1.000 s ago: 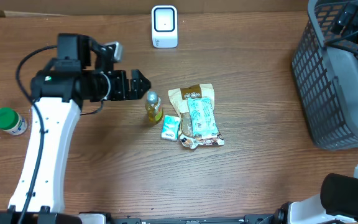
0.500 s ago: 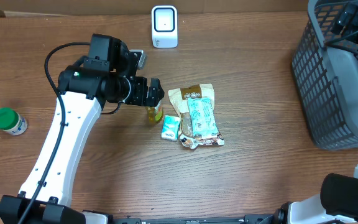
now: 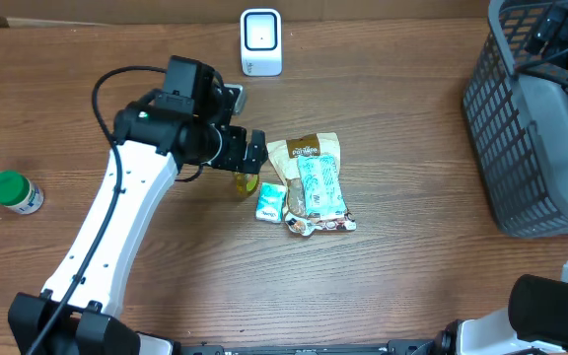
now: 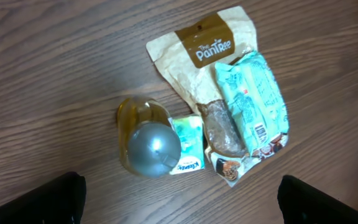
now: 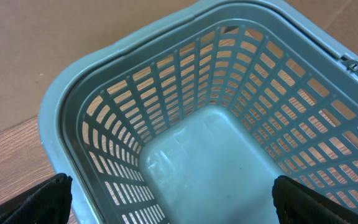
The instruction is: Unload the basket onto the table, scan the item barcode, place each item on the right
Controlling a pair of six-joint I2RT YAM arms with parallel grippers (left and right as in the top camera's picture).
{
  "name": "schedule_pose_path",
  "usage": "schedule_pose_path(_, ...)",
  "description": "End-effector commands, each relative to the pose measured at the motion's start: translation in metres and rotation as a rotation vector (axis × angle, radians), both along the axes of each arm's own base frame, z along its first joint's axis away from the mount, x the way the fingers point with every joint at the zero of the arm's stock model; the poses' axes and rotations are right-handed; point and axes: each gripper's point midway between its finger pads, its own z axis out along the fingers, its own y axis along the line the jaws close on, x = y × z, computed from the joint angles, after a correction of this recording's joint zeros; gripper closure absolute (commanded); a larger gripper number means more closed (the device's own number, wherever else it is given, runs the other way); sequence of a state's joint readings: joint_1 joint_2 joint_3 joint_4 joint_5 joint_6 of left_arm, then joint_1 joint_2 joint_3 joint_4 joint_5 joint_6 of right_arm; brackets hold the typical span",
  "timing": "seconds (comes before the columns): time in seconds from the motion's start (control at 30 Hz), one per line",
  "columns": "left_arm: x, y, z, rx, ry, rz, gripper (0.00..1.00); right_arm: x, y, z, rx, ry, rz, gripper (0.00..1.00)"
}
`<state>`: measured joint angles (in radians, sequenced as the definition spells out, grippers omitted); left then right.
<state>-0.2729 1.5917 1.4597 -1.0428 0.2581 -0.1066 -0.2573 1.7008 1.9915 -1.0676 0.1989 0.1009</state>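
Observation:
My left gripper should lower its fingers on both sides of the top of the yellow bottle with the cap and close there, because the silver cap (image 4: 153, 148) faces up at it.
A cluster of items lies mid-table: a small yellow bottle (image 3: 246, 182) with a silver cap (image 4: 153, 148), a brown pouch (image 3: 304, 150), a teal packet (image 3: 319, 187) lying across the pouch, and a small green-and-white sachet (image 3: 270, 202). A printed barcode shows on the teal packet (image 4: 253, 102). My left gripper (image 3: 254, 150) hovers open just above the bottle, its fingers (image 4: 36, 202) wide apart with nothing between them. The white scanner (image 3: 260, 41) stands at the back edge. My right gripper (image 5: 179, 199) hangs open over the grey basket (image 5: 216, 143), holding nothing.
A white jar with a green lid (image 3: 14, 191) stands at the far left. The grey basket (image 3: 491, 128) fills the right side of the table. Bare wood lies in front of the item cluster.
My left arm has moved a short way right and now hangs over the yellow bottle, still open. The items and the right arm have not moved.

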Motion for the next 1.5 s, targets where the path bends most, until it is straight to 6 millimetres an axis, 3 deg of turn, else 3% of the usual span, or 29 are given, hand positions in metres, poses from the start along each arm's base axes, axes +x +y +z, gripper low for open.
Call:
schedule_pose_path(0.0, 0.003, 0.01, -0.008, 0.074, 0.002, 0.058, 0.0, -0.002, -0.001, 0.012, -0.011, -0.03, -0.011, 0.0)
schedule_pose_path(0.23, 0.003, 0.005, -0.01, 0.149, -0.024, 0.109, 0.0, -0.002, -0.001, 0.012, -0.011, -0.03, -0.011, 0.0)
schedule_pose_path(0.37, 0.002, -0.001, -0.016, 0.194, -0.043, 0.124, 0.15, -0.002, -0.001, 0.012, -0.011, -0.03, -0.011, 0.0)
schedule_pose_path(0.73, 0.019, 0.0, -0.056, 0.316, -0.017, 0.145, 0.1, -0.002, -0.001, 0.012, -0.011, -0.03, -0.011, 0.0)
schedule_pose_path(0.97, 0.03, -0.004, -0.063, 0.317, -0.041, 0.14, 0.13, -0.002, -0.001, 0.012, -0.011, -0.03, -0.011, 0.0)
schedule_pose_path(1.17, 0.026, -0.002, -0.078, 0.342, 0.007, 0.131, 0.16, -0.002, -0.001, 0.012, -0.011, -0.03, -0.011, 0.0)
schedule_pose_path(1.3, 0.022, -0.002, -0.094, 0.361, 0.053, 0.118, 0.2, -0.002, -0.001, 0.012, -0.011, -0.03, -0.011, 0.0)
schedule_pose_path(1.47, 0.023, -0.002, -0.101, 0.37, 0.065, 0.117, 0.32, -0.002, -0.001, 0.012, -0.011, -0.03, -0.011, 0.0)
